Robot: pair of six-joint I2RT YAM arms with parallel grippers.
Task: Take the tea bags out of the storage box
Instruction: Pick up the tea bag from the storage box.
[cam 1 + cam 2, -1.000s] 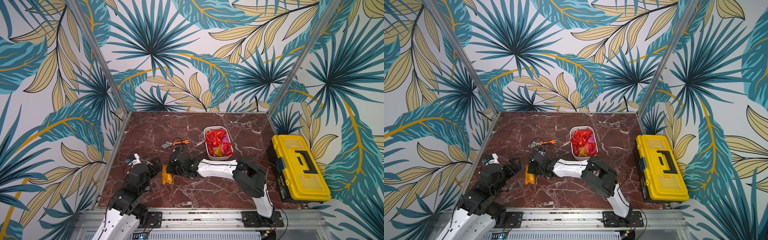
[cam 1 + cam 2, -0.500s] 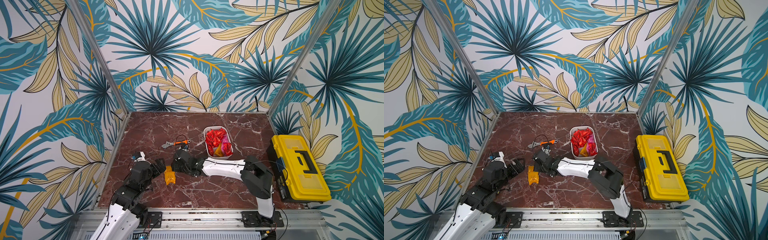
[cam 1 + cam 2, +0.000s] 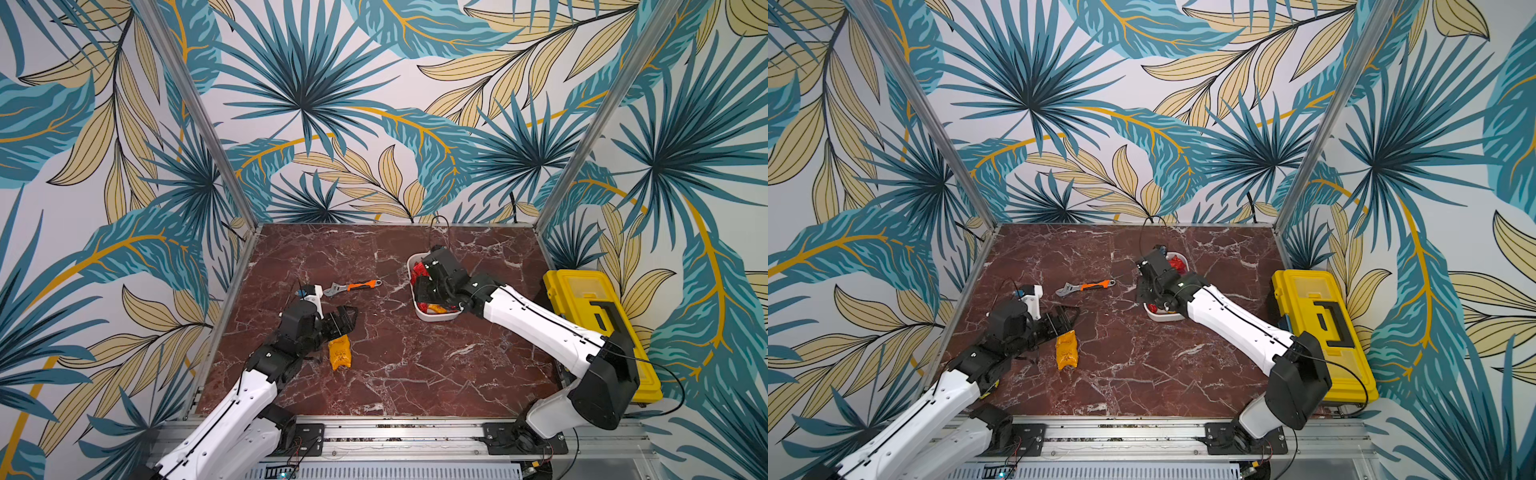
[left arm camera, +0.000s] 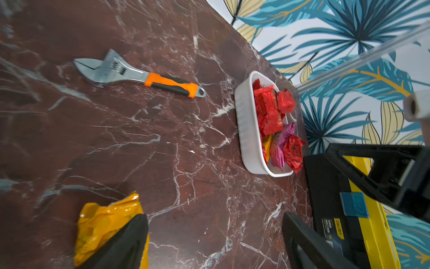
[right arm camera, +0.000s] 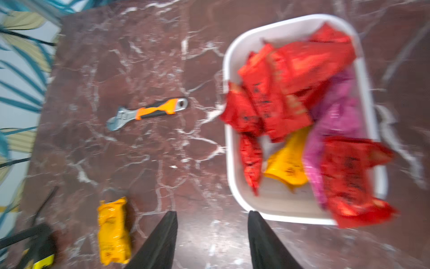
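Observation:
The right gripper moves toward the toolbox and down onto the crumpled red bag by the magenta one next. That bag lies below the gripper's fingers, nearer the toolbox.
The white storage box (image 3: 436,318) (image 3: 1163,318) (image 4: 246,130) (image 5: 229,151) stands right of the table's middle. It holds several tea bags (image 4: 270,111) (image 5: 286,76), mostly red, with a magenta and a yellow one. One orange-yellow tea bag (image 3: 340,352) (image 3: 1066,350) (image 4: 104,223) (image 5: 113,230) lies on the marble at the left. My left gripper (image 3: 343,320) (image 3: 1065,318) (image 4: 213,221) is open just beside it, one finger overlapping the bag's edge in the left wrist view. My right gripper (image 3: 430,286) (image 3: 1148,286) (image 5: 212,213) hovers over the box's left edge, open and empty.
An orange-handled wrench (image 3: 353,286) (image 3: 1086,287) (image 4: 139,76) (image 5: 149,111) lies between the two grippers, toward the back. A large yellow toolbox (image 3: 598,328) (image 3: 1320,328) (image 4: 372,233) stands along the right edge. The right arm hides much of the box in both top views.
My right gripper opened and let go of the orange-yellow tea bag at the left, then swung right to above the storage box. The bag now lies on the marble by my left gripper.

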